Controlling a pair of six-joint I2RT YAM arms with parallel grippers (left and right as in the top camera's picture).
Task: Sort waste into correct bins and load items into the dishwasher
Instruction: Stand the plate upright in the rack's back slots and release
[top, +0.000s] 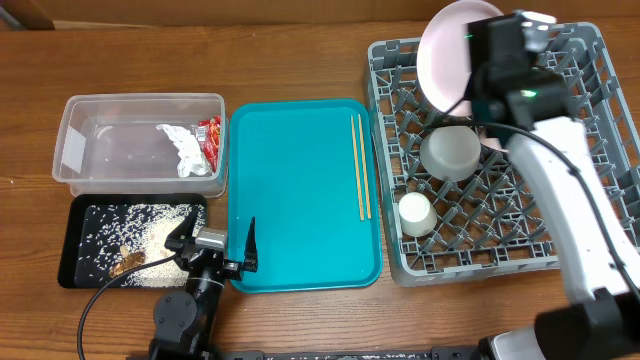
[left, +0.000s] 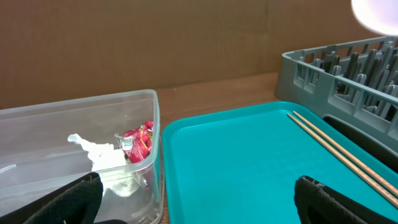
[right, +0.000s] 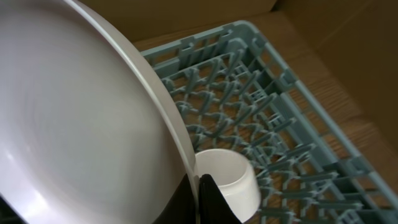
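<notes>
Next, my right gripper moves to the left in the overhead view and down to the rack's far wires near the tray (top: 404, 80), since slots there are empty.
My right gripper (top: 472, 98) (right: 199, 202) is shut on the rim of the pale round plate (top: 448, 45) (right: 81, 124), which stands tilted over the back left of the grey dish rack (top: 590, 110) (right: 280, 93). A whitish bowl (top: 450, 150) and a small white cup (top: 415, 213) sit in the rack. Beneath the plate's rim, the right wrist view shows a white open vessel (right: 233, 180). Two chopsticks (top: 360, 165) (left: 339, 152) lie on the teal tray (top: 300, 200). My left gripper (top: 215, 242) (left: 199, 200) is open at the tray's front left corner, holding nothing.
The clear tub (top: 140, 140) (left: 74, 118) at the left holds white and red-striped wrappers (top: 195, 145) (left: 134, 146). In front of it, the black tray (top: 85, 245) holds rice grains and brown scraps (top: 150, 250). My right arm crosses the rack's right half.
</notes>
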